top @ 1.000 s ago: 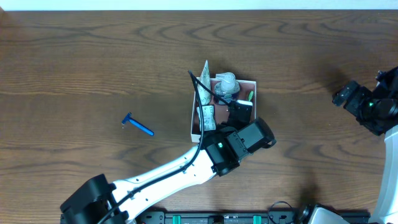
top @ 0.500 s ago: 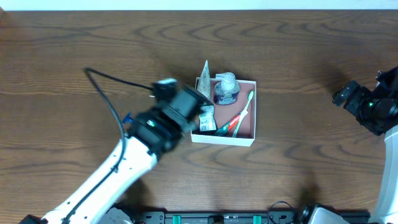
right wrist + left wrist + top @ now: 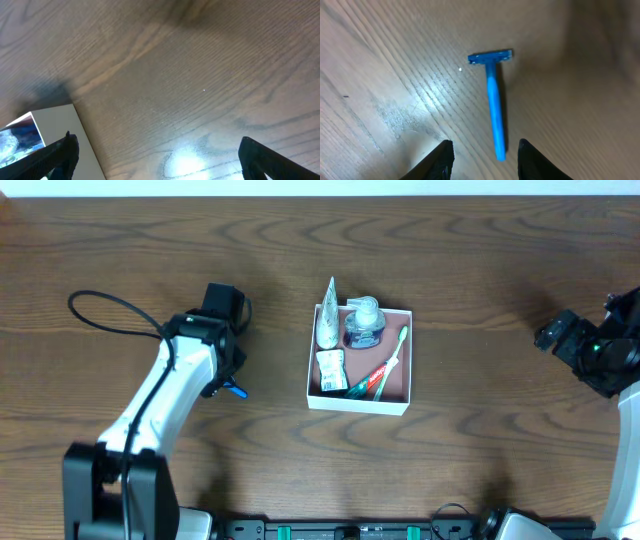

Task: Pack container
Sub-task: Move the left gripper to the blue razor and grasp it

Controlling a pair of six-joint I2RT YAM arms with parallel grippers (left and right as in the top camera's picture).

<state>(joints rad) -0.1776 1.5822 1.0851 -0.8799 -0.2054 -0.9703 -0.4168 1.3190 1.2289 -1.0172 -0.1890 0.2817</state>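
Note:
My left gripper moves down onto the blue razor's handle (image 3: 237,390) (image 3: 498,134) next. It lies below on the tabletop, and the handle end already shows between the open fingers.
The container (image 3: 358,406), a white-walled square box with a pinkish-brown inside, sits mid-table. It holds a toothbrush (image 3: 396,358), a red toothpaste tube (image 3: 366,382), a small pump bottle (image 3: 364,324) and sachets (image 3: 329,328). A blue razor (image 3: 494,100) lies on the wood to its left; only its handle tip (image 3: 237,391) shows in the overhead view. My left gripper (image 3: 485,156) is open and empty, and the razor's handle end lies between its fingers. It hovers over the razor (image 3: 222,365). My right gripper (image 3: 160,160) is open wide and empty at the far right (image 3: 556,335).
The container's white wall (image 3: 55,135) shows at the lower left of the right wrist view. The left arm's black cable (image 3: 100,315) loops over the table at the left. Bare wood lies between the container and the right arm.
My left arm has left the container and swung left across the table to above the blue razor. The container's contents now show uncovered. The right arm has not moved.

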